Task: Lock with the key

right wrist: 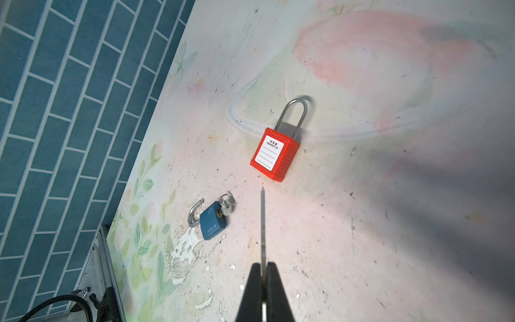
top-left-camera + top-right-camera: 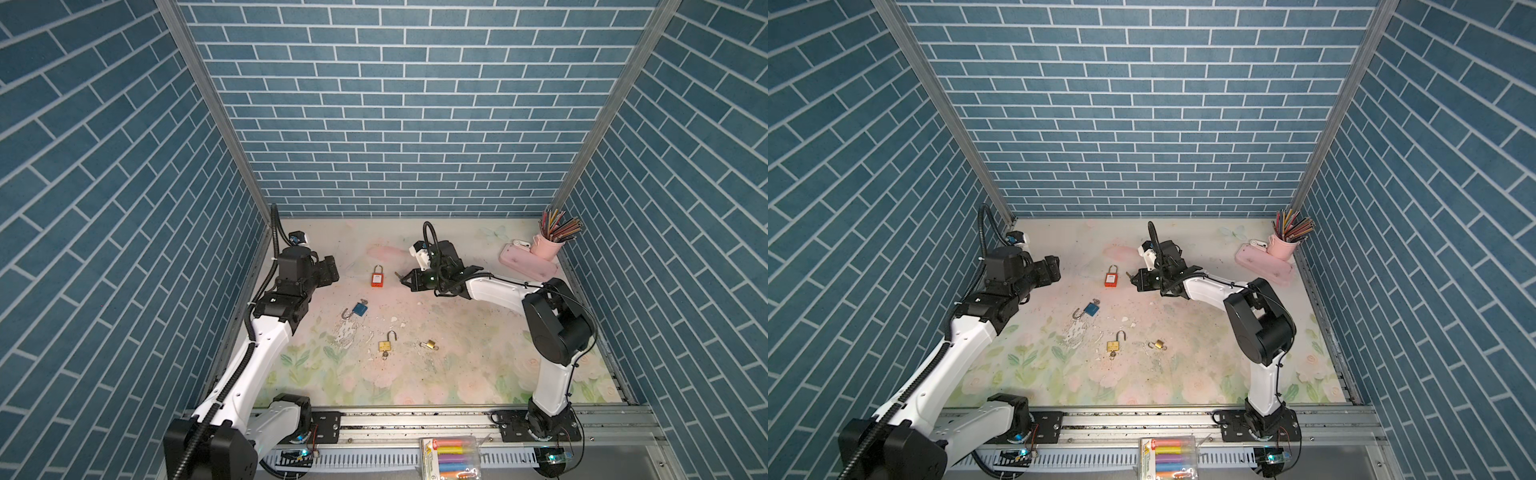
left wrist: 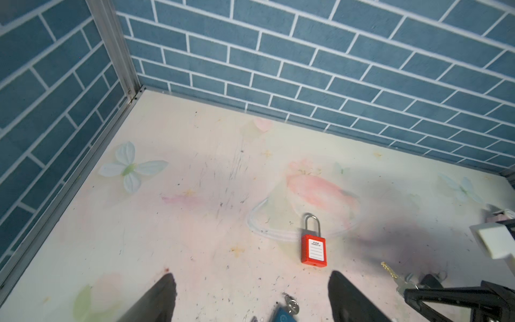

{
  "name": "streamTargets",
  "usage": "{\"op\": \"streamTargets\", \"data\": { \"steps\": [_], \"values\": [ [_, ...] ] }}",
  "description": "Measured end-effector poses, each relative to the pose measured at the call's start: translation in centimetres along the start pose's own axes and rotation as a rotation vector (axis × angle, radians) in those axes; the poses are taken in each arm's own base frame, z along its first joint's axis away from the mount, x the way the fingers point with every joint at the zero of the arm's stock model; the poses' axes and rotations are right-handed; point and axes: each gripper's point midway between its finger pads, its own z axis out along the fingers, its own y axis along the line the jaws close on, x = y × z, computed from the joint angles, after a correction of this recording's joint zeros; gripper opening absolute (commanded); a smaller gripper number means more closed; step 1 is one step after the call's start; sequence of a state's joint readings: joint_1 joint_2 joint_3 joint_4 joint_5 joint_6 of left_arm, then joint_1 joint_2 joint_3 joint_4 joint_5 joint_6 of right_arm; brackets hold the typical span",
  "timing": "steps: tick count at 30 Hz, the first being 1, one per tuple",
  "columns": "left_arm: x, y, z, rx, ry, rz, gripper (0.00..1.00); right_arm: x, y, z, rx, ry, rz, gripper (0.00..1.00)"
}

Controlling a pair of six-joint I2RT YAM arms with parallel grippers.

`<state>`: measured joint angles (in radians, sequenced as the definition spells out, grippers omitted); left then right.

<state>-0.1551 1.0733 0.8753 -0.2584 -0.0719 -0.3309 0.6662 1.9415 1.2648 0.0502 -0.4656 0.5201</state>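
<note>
My right gripper lowers toward the red padlock next and releases the key on the tabletop (image 2: 387, 279) (image 1: 298, 165) beside the padlock's ribbed side, which lies below and beyond the fingers.
A red padlock (image 2: 377, 277) (image 2: 1111, 277) lies flat on the floral table, its silver shackle pushed in. My right gripper (image 2: 405, 279) (image 2: 1133, 279) hovers just right of it, shut on a key (image 1: 262, 223). In the right wrist view the thin blade points at the bottom of the red padlock (image 1: 274, 152), with a small gap before it. My left gripper (image 2: 330, 270) (image 2: 1052, 270) is left of the lock, raised and open. The left wrist view shows the left gripper (image 3: 250, 276) with nothing between its fingers, the red padlock (image 3: 313, 248) beyond them and the key (image 3: 390, 270) beside it.
A blue padlock (image 2: 358, 309) (image 1: 213, 223) with an open shackle and a key in it lies nearer the front. Two brass padlocks (image 2: 385, 344) (image 2: 430, 344) lie further forward. A pink pencil cup (image 2: 548, 245) and pink case (image 2: 528, 262) stand back right. A marker box (image 2: 451, 457) sits on the front rail.
</note>
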Motion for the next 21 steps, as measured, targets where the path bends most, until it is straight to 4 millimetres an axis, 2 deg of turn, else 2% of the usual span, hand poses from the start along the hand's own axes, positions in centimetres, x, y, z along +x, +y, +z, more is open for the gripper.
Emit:
{"op": "streamTargets", "data": {
  "steps": [4, 9, 15, 21],
  "values": [
    [0.3, -0.1, 0.1, 0.010, 0.004, -0.022, 0.87, 0.3, -1.4, 2.0, 0.014, 0.038, 0.040, 0.00],
    [0.9, -1.2, 0.6, 0.083, 0.020, -0.044, 0.87, 0.3, -3.0, 4.1, 0.032, 0.066, 0.080, 0.00],
    [1.9, -2.6, 1.7, 0.162, 0.066, -0.065, 0.87, -0.1, -4.1, 5.6, 0.045, 0.079, 0.108, 0.00],
    [2.2, -3.2, 2.2, 0.193, 0.082, -0.074, 0.87, -0.4, -4.4, 6.5, 0.050, 0.088, 0.115, 0.01]
  ]
}}
